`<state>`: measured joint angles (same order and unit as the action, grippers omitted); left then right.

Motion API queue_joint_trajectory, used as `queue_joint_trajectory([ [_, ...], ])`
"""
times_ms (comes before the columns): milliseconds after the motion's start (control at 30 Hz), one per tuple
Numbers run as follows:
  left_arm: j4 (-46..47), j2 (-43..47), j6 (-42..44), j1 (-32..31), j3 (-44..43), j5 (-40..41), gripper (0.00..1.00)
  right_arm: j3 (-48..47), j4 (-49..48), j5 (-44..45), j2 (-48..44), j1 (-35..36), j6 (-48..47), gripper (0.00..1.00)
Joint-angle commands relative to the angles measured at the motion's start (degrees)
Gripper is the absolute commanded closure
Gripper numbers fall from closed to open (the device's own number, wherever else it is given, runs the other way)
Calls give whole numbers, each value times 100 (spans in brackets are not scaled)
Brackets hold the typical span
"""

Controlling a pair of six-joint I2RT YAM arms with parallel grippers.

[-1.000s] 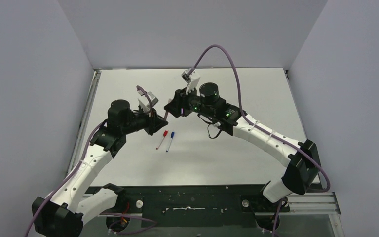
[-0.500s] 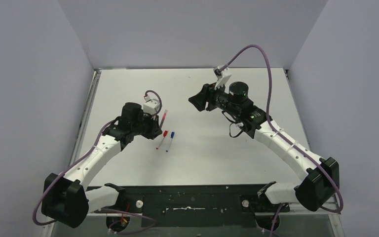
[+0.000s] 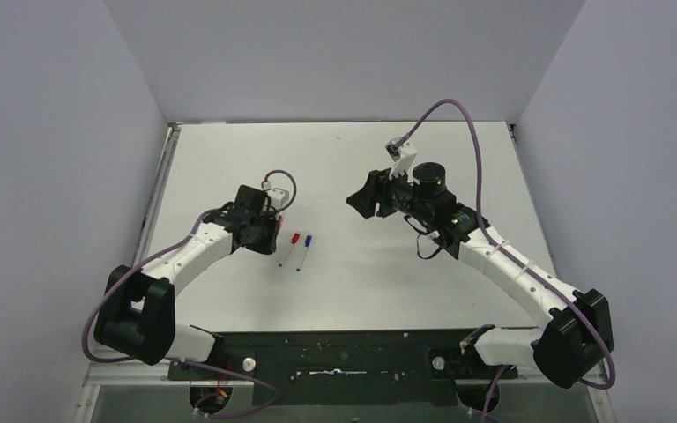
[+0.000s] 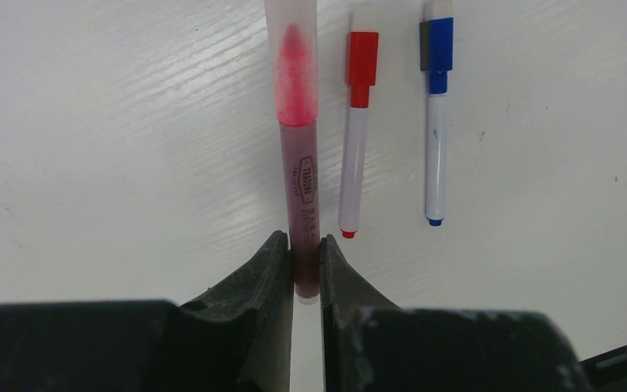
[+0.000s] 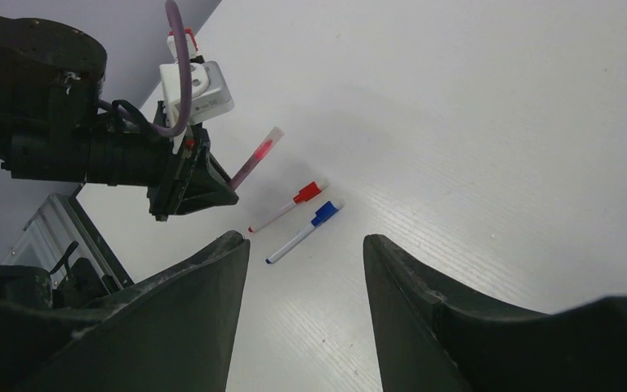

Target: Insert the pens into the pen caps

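Note:
Next, my left gripper lowers the tail of the pinkish-red pen beside the red-capped pen and releases it, since empty table lies just below.
My left gripper (image 4: 305, 263) is shut on the tail of the pinkish-red pen (image 4: 303, 192), which wears the pale pink cap (image 4: 292, 57) over its tip. It holds this pen low over the table, just left of two pens lying side by side. One is whitish with the red cap (image 4: 362, 59) on it. The other is whitish with the blue cap (image 4: 438, 45) on it. From above, the red-capped pen (image 3: 289, 249) and blue-capped pen (image 3: 303, 252) lie right of the left gripper (image 3: 275, 233). My right gripper (image 3: 357, 201) hangs open and empty further right.
The white table (image 3: 388, 282) is walled by grey panels at the back and both sides. A metal rail (image 3: 157, 203) runs along its left edge. The right wrist view shows the left gripper (image 5: 227, 184) with the pink pen (image 5: 255, 160) beyond my open fingers.
The right gripper let go of the capped pink pen, opened and drew back to the right. The left arm carried the pen down and left, beside the two lying pens.

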<state>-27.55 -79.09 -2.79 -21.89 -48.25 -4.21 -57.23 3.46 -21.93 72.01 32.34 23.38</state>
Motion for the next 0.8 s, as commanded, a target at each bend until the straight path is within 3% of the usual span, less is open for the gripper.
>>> queue_joint_trajectory([
  [0, -129, -316, -113, 44, -399, 225, 100, 150, -143, -116, -299, -44, 35, 45],
  [400, -457, -1264, -344, 44, -736, 511, 100, 298, -2, -147, -429, -117, -8, 46],
  [600, -472, -1222, -363, 44, -737, 586, 68, 295, 84, -149, -395, -157, -61, 44],
  [767, -391, -828, -372, 44, -745, 510, 58, 202, 191, 22, -310, -175, -88, 36],
])
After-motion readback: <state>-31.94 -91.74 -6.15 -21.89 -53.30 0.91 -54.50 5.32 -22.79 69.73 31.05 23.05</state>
